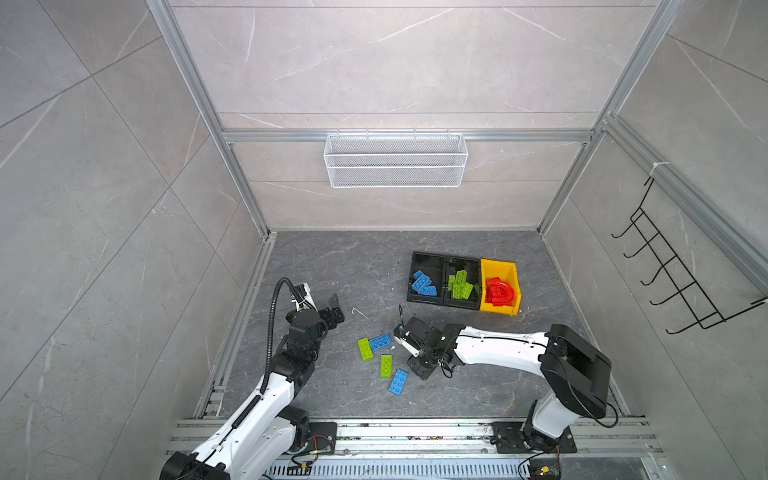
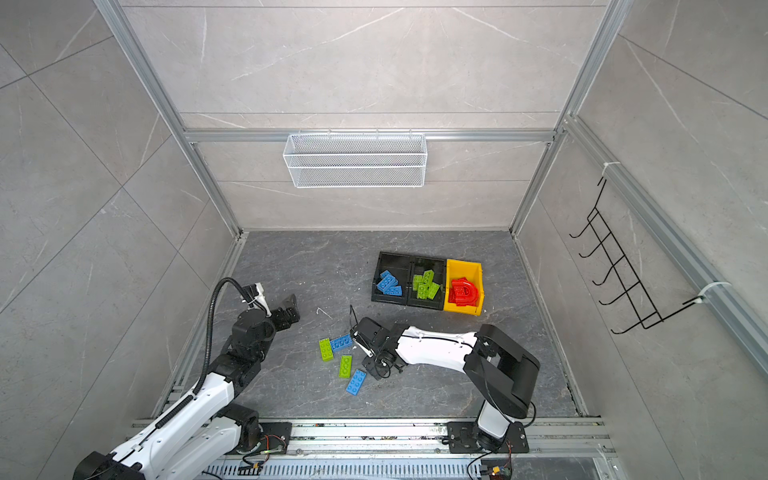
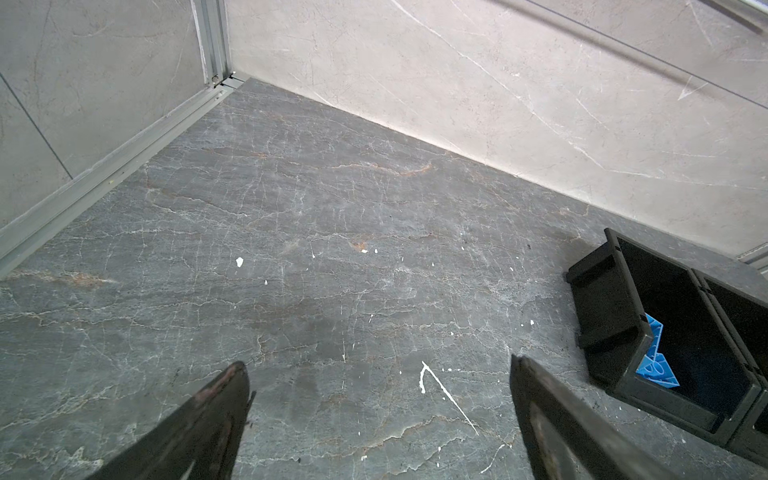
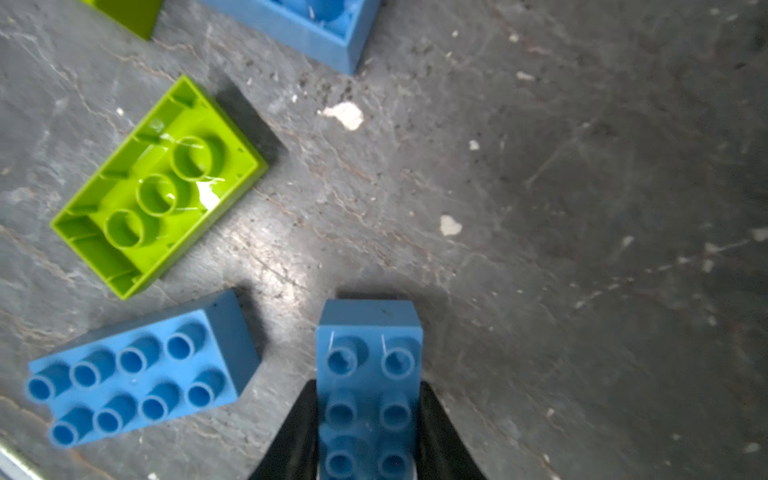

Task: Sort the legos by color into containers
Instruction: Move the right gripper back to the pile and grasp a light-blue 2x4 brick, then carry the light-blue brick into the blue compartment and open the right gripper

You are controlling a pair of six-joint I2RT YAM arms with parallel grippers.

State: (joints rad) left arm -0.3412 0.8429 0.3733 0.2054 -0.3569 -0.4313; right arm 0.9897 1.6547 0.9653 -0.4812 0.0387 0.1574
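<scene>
I will next move my right gripper up and outward over the black bin with blue legos and release its blue lego there, because the colors match.
My right gripper (image 4: 368,386) is shut on a blue lego (image 4: 370,332) with its studs up, low over the floor; both top views hide that brick under the gripper (image 1: 419,368). Loose beside it lie a green lego (image 4: 162,187) turned underside up, a blue lego (image 4: 141,374) studs up, another blue one (image 1: 380,343) and another green one (image 1: 365,348). My left gripper (image 3: 377,363) (image 1: 322,301) stands open over bare floor, holding nothing. A black bin (image 1: 428,255) holds blue legos, a second black bin (image 1: 463,260) green ones, and a yellow bin (image 1: 498,268) a rounded red object.
The three bins stand in a row at the back right of the floor. A white wire basket (image 1: 395,160) hangs on the back wall and a black hook rack (image 1: 665,266) on the right wall. Aluminium rails edge the floor.
</scene>
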